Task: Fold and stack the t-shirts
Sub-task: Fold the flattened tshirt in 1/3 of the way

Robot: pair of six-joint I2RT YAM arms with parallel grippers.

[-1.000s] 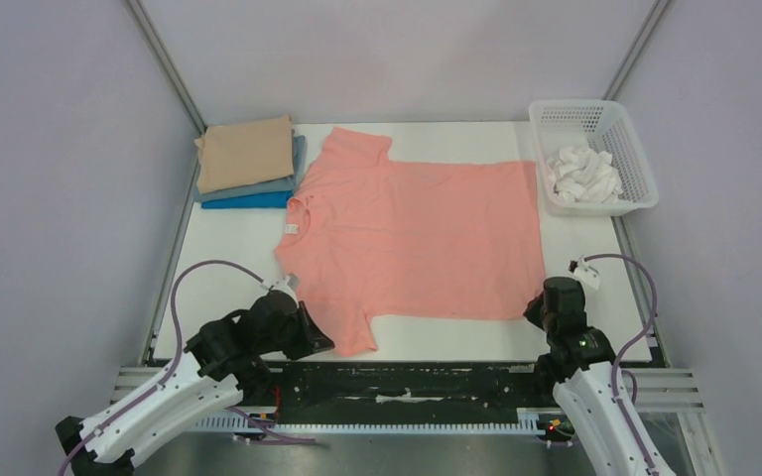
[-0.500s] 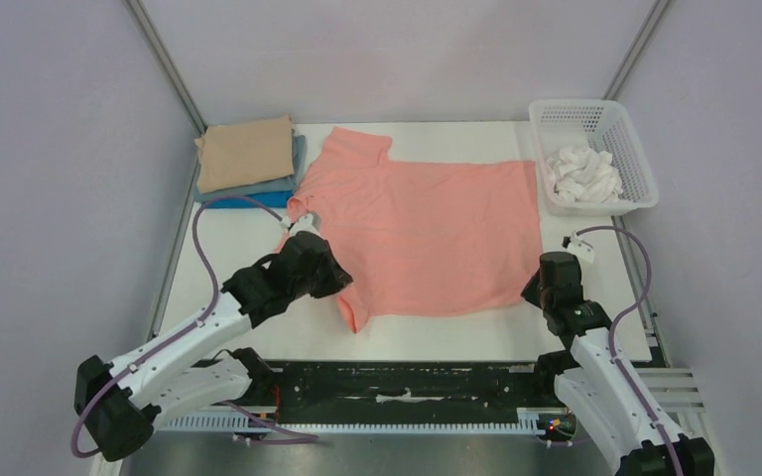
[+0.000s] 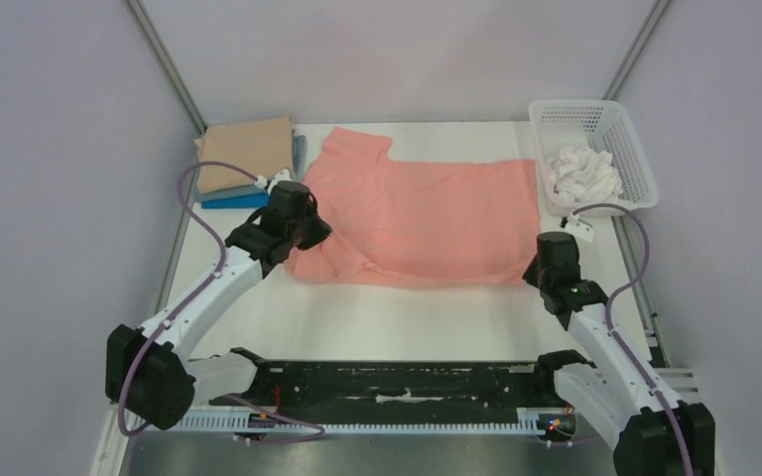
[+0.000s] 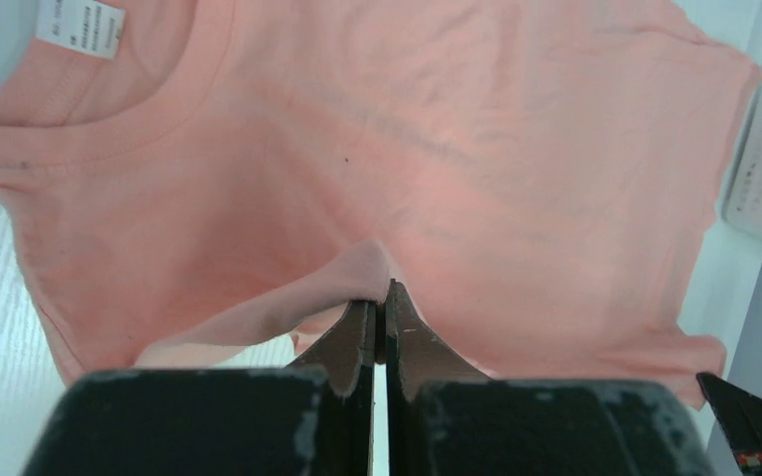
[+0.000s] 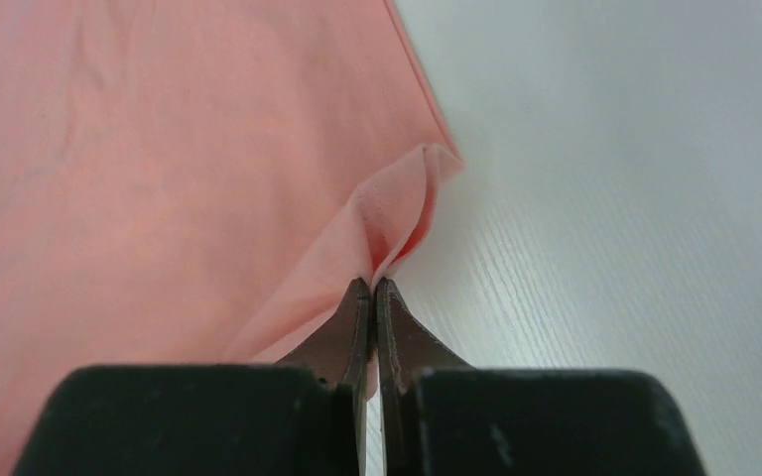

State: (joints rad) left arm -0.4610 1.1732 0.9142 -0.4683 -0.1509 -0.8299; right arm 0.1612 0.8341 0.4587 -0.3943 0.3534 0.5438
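My left gripper holds the near sleeve and will next move outward over the shirt's body beside the collar and release it, because the shirt's near edge is only partly folded.
The salmon-pink t-shirt [image 3: 427, 213] lies across the white table, its near edge lifted and folded back. My left gripper [image 3: 310, 238] is shut on the shirt's near sleeve; the left wrist view shows the cloth [image 4: 357, 159] pinched at my gripper [image 4: 378, 293], with the collar and white label [image 4: 79, 25] beyond. My right gripper [image 3: 546, 270] is shut on the shirt's near hem corner [image 5: 397, 208], pinched at the fingertips [image 5: 373, 286]. A stack of folded t-shirts sits at the far left: tan [image 3: 246, 152] on top, grey-blue [image 3: 298, 164] under it, bright blue [image 3: 228, 201] at the bottom.
A white mesh basket [image 3: 635, 164] with white cloth items [image 3: 583, 175] stands at the far right. Metal frame posts rise at the table's back corners. The black rail [image 3: 397, 382] runs along the near edge.
Both grippers have moved away from the near edge toward the back, carrying the shirt's near sleeve and hem corner over the shirt. The visible shirt area is now shorter front to back.
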